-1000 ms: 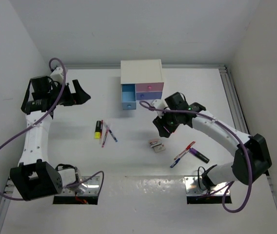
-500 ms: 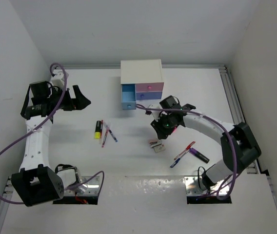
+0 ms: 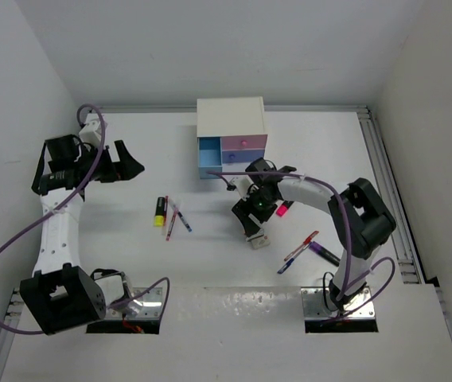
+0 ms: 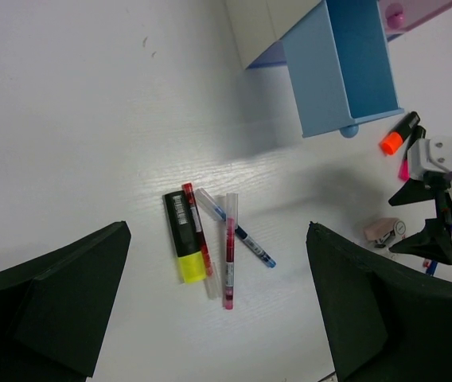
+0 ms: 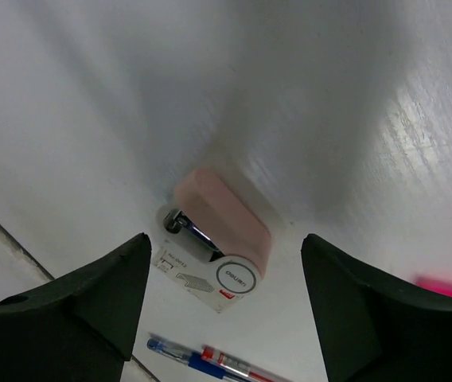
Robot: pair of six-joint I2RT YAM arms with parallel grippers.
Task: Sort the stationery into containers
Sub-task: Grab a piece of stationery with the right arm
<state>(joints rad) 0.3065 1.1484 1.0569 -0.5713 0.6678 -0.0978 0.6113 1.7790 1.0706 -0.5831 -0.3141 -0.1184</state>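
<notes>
Next, my right gripper comes down over the staple box, then closes its fingers on the stapler (image 3: 255, 235) (image 5: 223, 225).
My right gripper (image 3: 251, 218) is open and hovers just above a small pink stapler (image 5: 224, 220) that lies on a whitish staple box (image 5: 188, 271); the jaws straddle them without touching. A pink highlighter (image 3: 283, 208) lies beside that arm. A purple highlighter (image 3: 324, 254) and a red and a blue pen (image 3: 298, 250) lie to the right. My left gripper (image 3: 127, 159) is open and empty, high at the left. Below it lie a yellow highlighter (image 4: 184, 247), red pens (image 4: 228, 253) and a blue pen (image 4: 236, 230). An orange highlighter (image 4: 399, 134) lies by the open light-blue drawer (image 4: 345, 68).
The white cabinet (image 3: 230, 119) stands at the back middle, with its pink drawer (image 3: 244, 144) and periwinkle drawer (image 3: 240, 157) shut. A purple cable runs along each arm. White walls close in the left, back and right sides.
My right gripper has swung left and nearer, from beside the pink highlighter to over the stapler. The left arm has hardly moved.
</notes>
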